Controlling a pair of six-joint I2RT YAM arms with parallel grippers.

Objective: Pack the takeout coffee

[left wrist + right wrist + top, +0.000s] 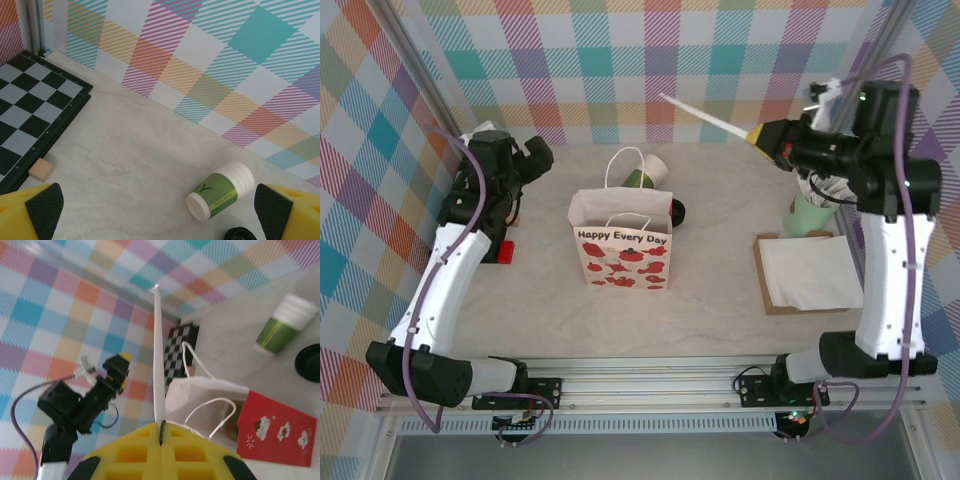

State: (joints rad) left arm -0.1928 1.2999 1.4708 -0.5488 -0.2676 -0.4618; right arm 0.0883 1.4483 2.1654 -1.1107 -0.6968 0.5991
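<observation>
The bag is open. My right gripper should next move over to the bag's opening [622, 209], tilt down, lower the white stick [705, 115] and let go of it inside.
The takeout coffee is out of view. The paper gift bag [620, 245] stands upright mid-table, printed "Happy Every Day", its mouth [215, 395] open with white cord handles. My right gripper [758, 135] hangs high at the right rear, above and to the right of the bag, shut on a long thin white stick [705, 115] that points up and left [159, 350]. My left gripper [159, 210] is open with nothing between its pads [45, 207]. It hovers at the left rear [542, 152], facing the back wall.
A lidless nested stack of green cups [220, 192] lies on its side behind the bag [645, 175], a loose black lid [677, 211] beside it. A chessboard [35, 110] and a wooden block [41, 169] sit at far left. A pale green holder [807, 215] and a board with white napkins [810, 272] are on the right.
</observation>
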